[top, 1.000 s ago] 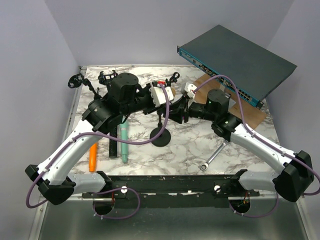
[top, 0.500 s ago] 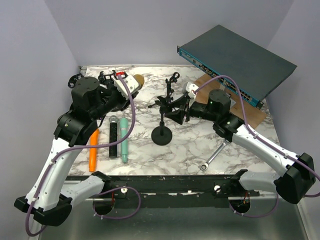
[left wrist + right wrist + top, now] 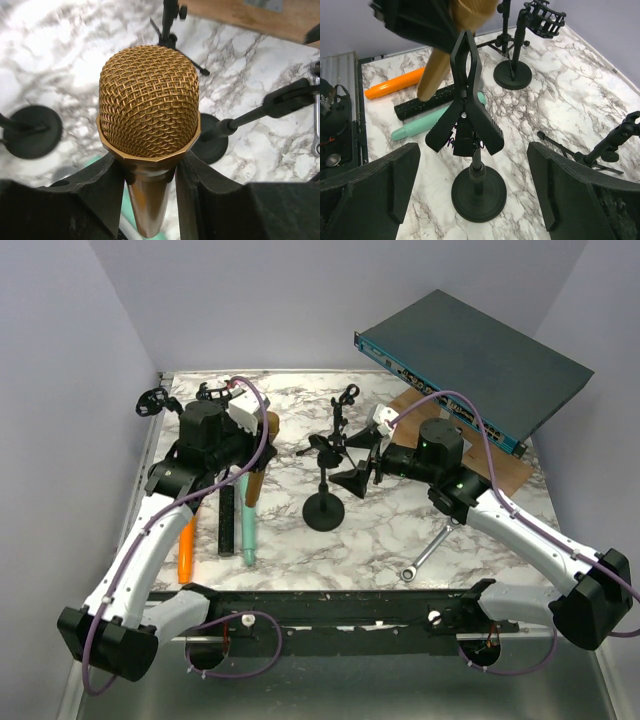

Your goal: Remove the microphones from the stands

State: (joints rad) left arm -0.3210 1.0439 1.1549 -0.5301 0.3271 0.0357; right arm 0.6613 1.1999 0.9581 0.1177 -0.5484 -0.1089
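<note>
The tabletop below is bare between the mint cylinder and the stand's base, so my left gripper should next lower the microphone (image 3: 258,475) into that clear gap and let it go.
The gold microphone (image 3: 149,100) is free of the stand and sits between my left gripper (image 3: 149,182) fingers, which are shut on its body just below the mesh head. From above, the microphone (image 3: 258,475) hangs tilted over the left part of the table, with the left gripper (image 3: 252,445) on it. The black stand (image 3: 323,512) is upright at the middle, and its spring clip (image 3: 466,117) is empty. My right gripper (image 3: 472,167) is wide open, one finger on each side of the stand (image 3: 478,194), touching nothing.
An orange cylinder (image 3: 186,553), a black one (image 3: 228,520) and a mint one (image 3: 247,530) lie at the left. A wrench (image 3: 425,555) lies front right. A teal network switch (image 3: 470,355) rests on cardboard (image 3: 500,465) at the back right. More small stands (image 3: 345,405) are at the back.
My left arm pulled the microphone out of the clip, carried it left, and tilted it down. My right gripper let go of the stand's clip and opened wide.
</note>
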